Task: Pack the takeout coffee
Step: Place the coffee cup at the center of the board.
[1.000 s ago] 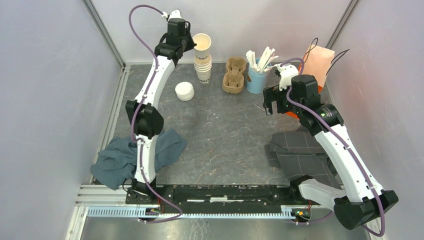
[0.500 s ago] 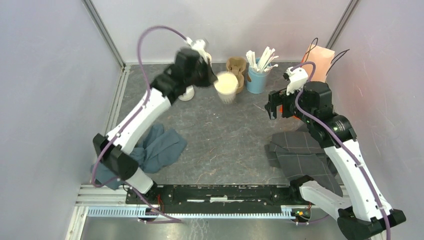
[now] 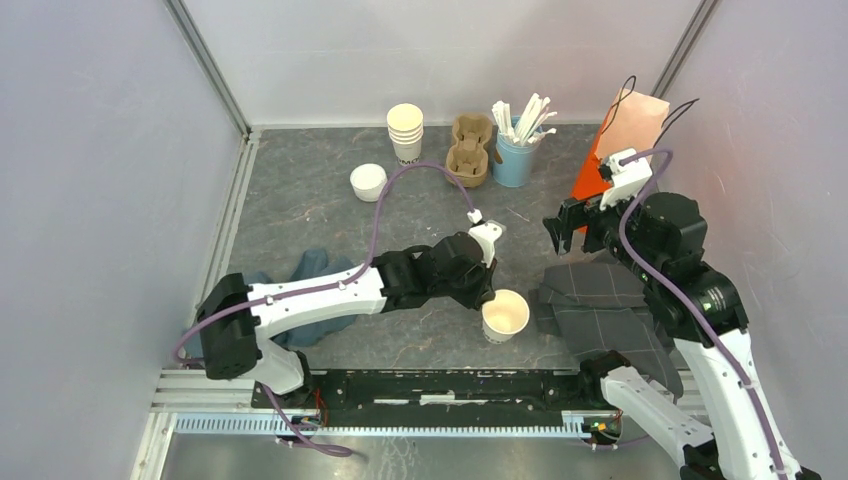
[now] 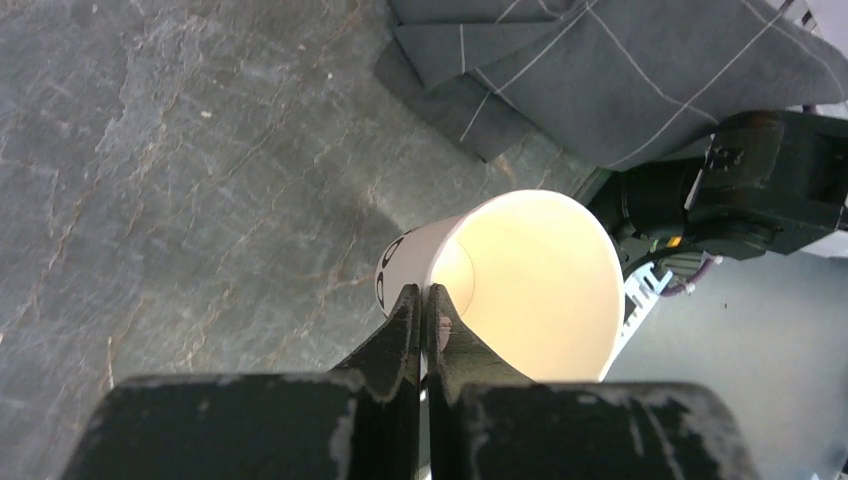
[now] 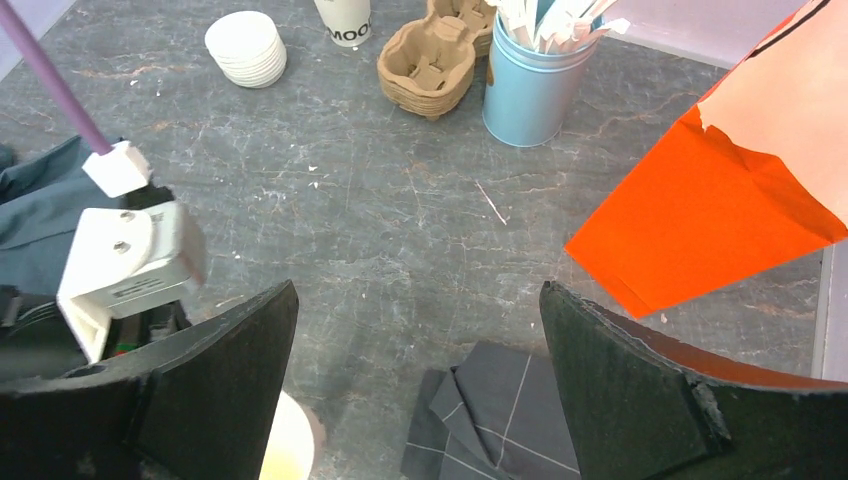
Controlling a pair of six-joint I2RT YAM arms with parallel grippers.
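The robot should next gently move its left gripper down and toward the checked cloth and let go of the upright cup on the tabletop short [image 3: 511,340] of it, because that spot is bare.
A lidless cream paper cup [image 3: 505,315] with black print sits upright near the table's front middle. My left gripper [image 3: 487,292] is shut on its rim. In the left wrist view one finger is inside the cup [image 4: 530,290] and the other outside, at the left gripper [image 4: 421,300]. Whether the cup's base touches the table I cannot tell. My right gripper [image 3: 572,230] hangs open and empty above the table's right side. In its own view the right gripper [image 5: 417,295] has the cup's rim [image 5: 285,445] low to its left. No capped takeout coffee is in view.
At the back stand a stack of lidless cups [image 3: 405,130], a stack of white lids [image 3: 368,181], cardboard cup carriers [image 3: 470,150] and a blue tin of stirrers [image 3: 515,160]. An orange paper bag [image 3: 620,140] is at back right. A grey checked cloth [image 3: 600,310] lies right, a blue cloth [image 3: 310,300] left.
My left arm took a cup from the back stack and swung it down to the front middle. My right arm drew back to the right, still open.
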